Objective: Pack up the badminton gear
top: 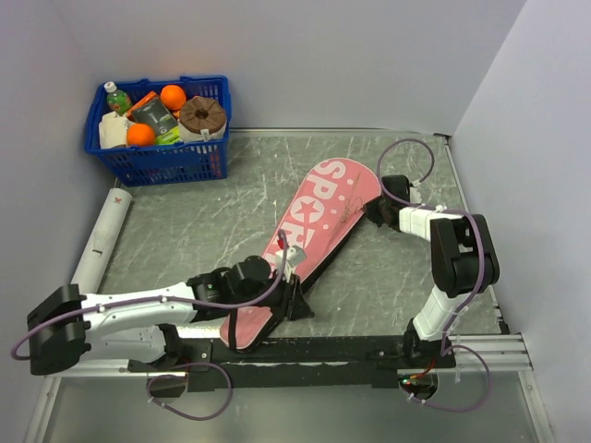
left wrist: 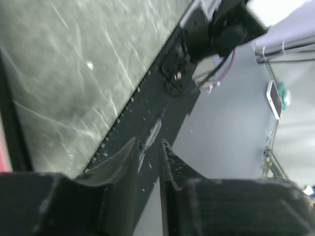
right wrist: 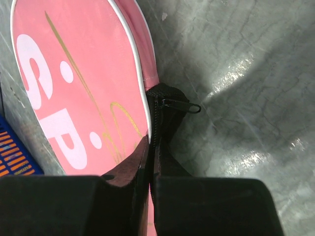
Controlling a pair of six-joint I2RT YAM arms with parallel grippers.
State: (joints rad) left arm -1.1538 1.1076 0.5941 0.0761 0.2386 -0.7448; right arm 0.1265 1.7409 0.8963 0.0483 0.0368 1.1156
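Note:
The tabletop behind my right gripper is bare, so next I will pull my fingers slightly back over it, swing the slanted case, and let go of the case's black zip edge.
The pink "SPORT" case (top: 319,217) lies slantwise on the table, its wide end toward the back. My right gripper (top: 371,214) is at its right edge. In the right wrist view that gripper (right wrist: 151,142) is shut on the case's (right wrist: 74,73) black zipped edge, just below the zipper pull (right wrist: 183,104). My left gripper (top: 297,293) hovers beside the case's narrow lower end. Its jaws (left wrist: 147,142) stand slightly open, and a thin silvery sliver (left wrist: 153,132) shows past the tips. The long white tube (top: 103,238) lies at the left. Rackets and shuttlecocks are out of view.
A blue basket (top: 157,159) of oranges, a bottle and packets stands at the back left corner. A black rail (top: 305,349) carrying the arm bases runs along the near edge. Grey walls close in the back and right sides.

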